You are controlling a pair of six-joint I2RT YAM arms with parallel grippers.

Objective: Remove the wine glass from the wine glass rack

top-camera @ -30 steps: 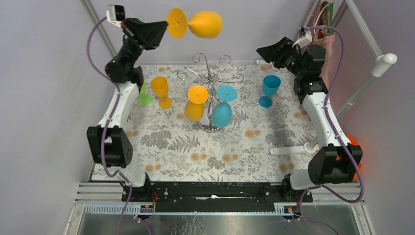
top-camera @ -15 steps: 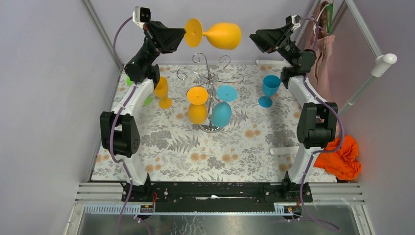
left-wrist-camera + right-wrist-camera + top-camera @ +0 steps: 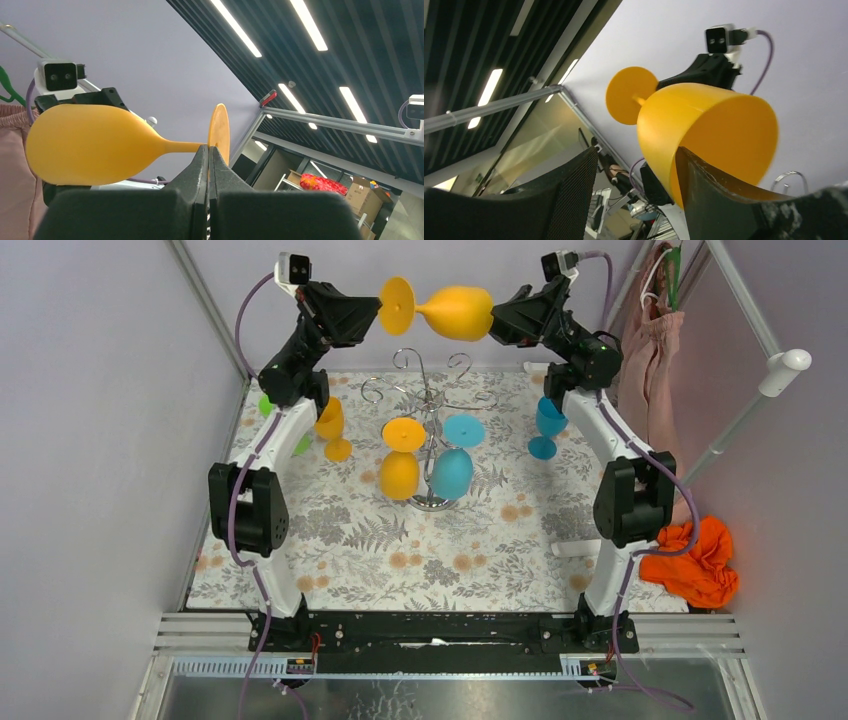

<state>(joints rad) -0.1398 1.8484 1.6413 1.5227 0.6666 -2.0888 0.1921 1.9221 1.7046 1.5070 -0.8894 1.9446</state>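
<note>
My right gripper already has one finger inside the glass's bowl and will next slide deeper over the wine glass's rim (image 3: 491,316) (image 3: 673,167) toward my left gripper, then close.
An orange wine glass (image 3: 455,312) lies sideways high above the table, its foot to the left. My left gripper (image 3: 378,310) is shut on the edge of its foot, as the left wrist view (image 3: 208,147) shows. My right gripper (image 3: 497,320) is open at the bowl's mouth. In the right wrist view (image 3: 636,152) one finger (image 3: 724,200) is inside the bowl (image 3: 709,130) and the other is outside, with the rim between them. The silver wire rack (image 3: 430,400) stands mid-table below. An orange glass (image 3: 400,465) and a blue glass (image 3: 452,472) hang on it upside down.
An orange glass (image 3: 330,425) stands left of the rack and a blue glass (image 3: 550,420) to its right. A green glass (image 3: 268,405) is partly hidden behind the left arm. An orange cloth (image 3: 700,560) and a white tube (image 3: 600,545) lie at the right edge.
My left gripper carried the orange glass to the right, then held still. My right arm rose and swung left until its open fingers reached the bowl's rim.
</note>
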